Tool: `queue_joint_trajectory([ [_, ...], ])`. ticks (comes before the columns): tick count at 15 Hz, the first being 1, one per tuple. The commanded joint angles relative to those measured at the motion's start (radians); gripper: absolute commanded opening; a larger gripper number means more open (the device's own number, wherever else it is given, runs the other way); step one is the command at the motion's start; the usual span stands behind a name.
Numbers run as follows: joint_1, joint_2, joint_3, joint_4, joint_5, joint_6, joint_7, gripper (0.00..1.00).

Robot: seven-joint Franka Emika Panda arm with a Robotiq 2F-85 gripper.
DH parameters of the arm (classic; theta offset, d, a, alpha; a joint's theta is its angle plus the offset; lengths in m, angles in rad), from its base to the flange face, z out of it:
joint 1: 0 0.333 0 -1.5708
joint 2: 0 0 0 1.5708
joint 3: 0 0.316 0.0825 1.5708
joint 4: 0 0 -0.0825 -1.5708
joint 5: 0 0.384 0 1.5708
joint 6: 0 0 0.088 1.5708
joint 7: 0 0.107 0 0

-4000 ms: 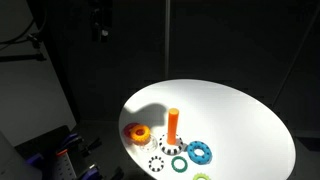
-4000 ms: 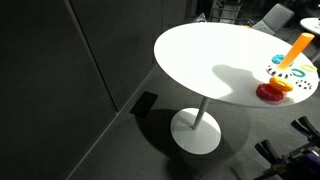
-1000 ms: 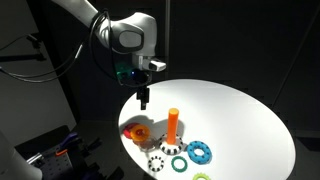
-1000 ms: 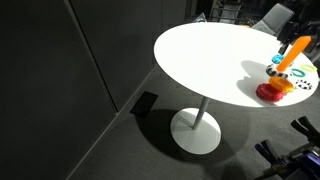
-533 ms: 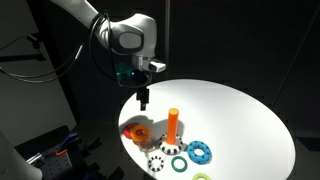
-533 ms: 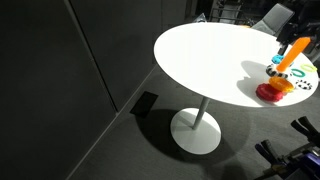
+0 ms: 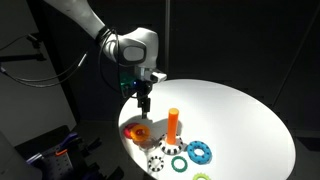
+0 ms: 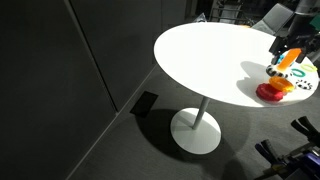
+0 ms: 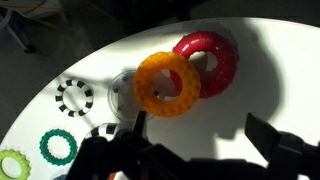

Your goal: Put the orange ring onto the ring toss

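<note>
My open gripper lowers onto the orange ring's rim farthest from the table edge next, since the ring lies below my gripper, still apart from its fingers.
The orange ring lies flat on the white table, overlapping the edge of a red ring. In an exterior view the orange ring sits near the table's near-left edge, left of the upright orange peg. My gripper hangs above the orange ring, apart from it. In the wrist view my gripper is open and empty, its dark fingers below the ring in the picture. In an exterior view the gripper is over the orange ring, left of the peg.
The round white table stands on one pedestal. A blue toothed ring, a black-and-white ring, a dark green toothed ring and a lime ring lie near the peg. The table edge is close by.
My gripper has come much lower and closer to the orange ring. The rings and the peg have not moved.
</note>
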Motion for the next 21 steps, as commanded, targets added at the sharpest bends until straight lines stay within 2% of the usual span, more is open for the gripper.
queue_joint_trajectory([
  [1,0.006,0.034,-0.008,-0.012,-0.001,0.044,0.022,1.0],
  [9,0.021,0.093,-0.02,-0.073,-0.003,0.199,0.079,1.0],
  [16,0.035,0.125,-0.035,-0.093,-0.001,0.251,0.101,1.0],
  [17,0.036,0.128,-0.037,-0.093,0.0,0.253,0.103,0.91],
  [18,0.038,0.131,-0.039,-0.093,-0.001,0.256,0.107,0.74],
  [21,0.042,0.137,-0.042,-0.092,0.001,0.255,0.112,0.49],
])
